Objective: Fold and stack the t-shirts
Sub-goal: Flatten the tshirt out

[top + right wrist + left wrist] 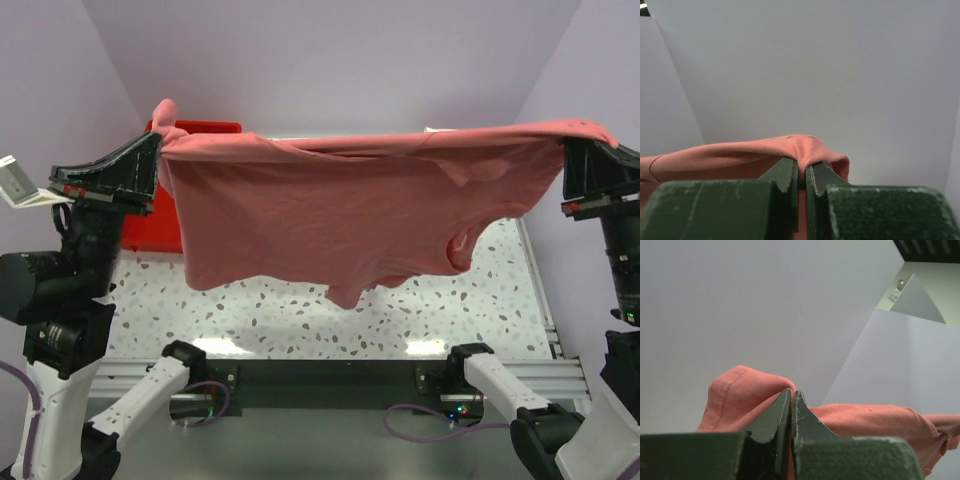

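My left gripper should next swing down and outward to the table's far strip and let go of the shirt's corner, since the shirt hangs spread.
A dusty-rose t-shirt (340,210) hangs stretched in the air between my two grippers, high above the speckled table (300,310). Its lower edge dangles free over the table's middle. My left gripper (157,140) is shut on the shirt's left top corner, and the cloth bunches over the jaws in the left wrist view (740,390). My right gripper (572,138) is shut on the right top corner, with cloth draped over its jaws in the right wrist view (800,147). No other t-shirts show.
A red plastic tray (150,225) stands at the back left of the table, partly behind the shirt and the left arm. A metal rail (540,290) runs along the table's right edge. Lilac walls close in the back and sides.
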### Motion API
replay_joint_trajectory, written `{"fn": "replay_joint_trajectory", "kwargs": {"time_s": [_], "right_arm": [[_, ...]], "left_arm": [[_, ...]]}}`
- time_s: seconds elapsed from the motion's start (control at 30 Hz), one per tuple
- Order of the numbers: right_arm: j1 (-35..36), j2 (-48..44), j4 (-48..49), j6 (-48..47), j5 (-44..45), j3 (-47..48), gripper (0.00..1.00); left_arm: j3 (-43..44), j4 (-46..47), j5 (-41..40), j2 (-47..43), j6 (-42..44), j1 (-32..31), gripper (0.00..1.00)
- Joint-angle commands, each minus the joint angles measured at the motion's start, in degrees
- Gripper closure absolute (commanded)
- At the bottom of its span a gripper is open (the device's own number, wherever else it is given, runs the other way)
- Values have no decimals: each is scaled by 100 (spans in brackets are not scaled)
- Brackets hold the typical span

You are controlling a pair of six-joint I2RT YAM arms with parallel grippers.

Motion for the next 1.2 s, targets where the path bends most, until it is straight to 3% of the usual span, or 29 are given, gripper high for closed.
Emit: {"fn": "replay_joint_trajectory", "kwargs": {"time_s": [0.0, 0.17, 0.37, 0.47, 0.57, 0.63, 0.67, 0.7, 0.77, 0.8, 0.87, 0.9, 1.17], "right_arm": [[-39, 3, 315, -444, 702, 427, 100], [-31, 134, 332, -594, 905, 516, 100], [-39, 898, 481, -752, 1335, 280, 100], [-31, 1390, 859, -813, 1792, -396, 100], [-39, 2231, 904, -753, 1785, -942, 99], [-48, 2716, 746, -551, 1635, -1127, 96], [-48, 3267, 641, -437, 1530, -1145, 95], [-48, 3525, 422, -262, 1486, -1110, 91], [-39, 4279, 149, -41, 1468, -935, 82], [-48, 4509, -44, 38, 1415, -751, 57], [-48, 4818, -194, 65, 1398, -583, 28], [-48, 5037, -273, 65, 1319, -469, 1], [-31, 4715, 77, 250, 756, -1231, 1]], "left_arm": [[212, 335, 116, -100, 49, 38, 100], [187, 423, -15, -74, -21, 38, 100], [-225, 599, -226, 549, -153, 38, 100], [-533, 696, -524, 1260, -180, 38, 100], [-596, 451, -982, 2784, -84, 38, 100], [-491, 345, -947, 3543, 100, 38, 78], [-221, 231, -886, 3930, 136, 38, 58], [-27, -127, -877, 4691, 145, 38, 29], [613, -820, -833, 5616, 111, 38, 15], [782, -990, -798, 5821, 102, 38, 1], [863, -1027, -710, 6069, 110, 30, 0], [802, -957, -649, 6070, 119, 30, 0], [-208, -385, -499, 5561, 67, 30, 0]]}}
